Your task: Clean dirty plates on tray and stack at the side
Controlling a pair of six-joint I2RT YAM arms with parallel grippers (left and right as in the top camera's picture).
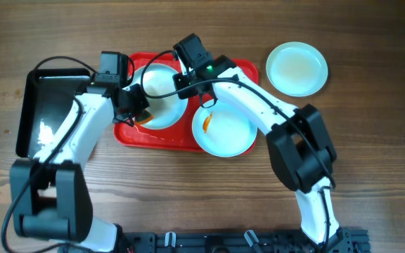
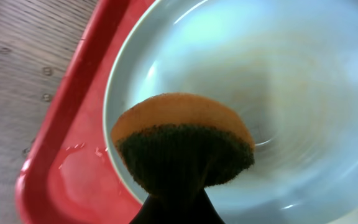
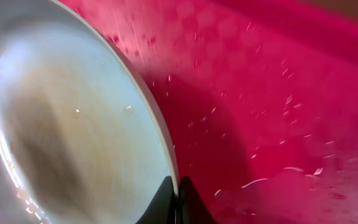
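Observation:
Next, my right gripper rises, carries the held plate over the third one, lowers it and releases its rim. The third plate (image 1: 297, 69) already lies beside the tray.
The red tray (image 1: 245, 70) holds two white-bluish plates. One plate (image 1: 159, 83) sits at the tray's left; my right gripper (image 1: 185, 76) is shut on its right rim (image 3: 166, 149). My left gripper (image 1: 139, 112) is shut on an orange-and-green sponge (image 2: 182, 146) that it holds just above this plate (image 2: 278, 81) at its lower left. A second plate (image 1: 230, 133) with an orange smear lies at the tray's front right, overhanging the rim. A third plate (image 1: 297, 68) lies on the table to the right of the tray.
A glossy black tray (image 1: 51, 105) lies left of the red tray, under my left arm. Water drops dot the red tray floor (image 3: 278, 93). The wooden table (image 1: 378, 140) surrounds everything.

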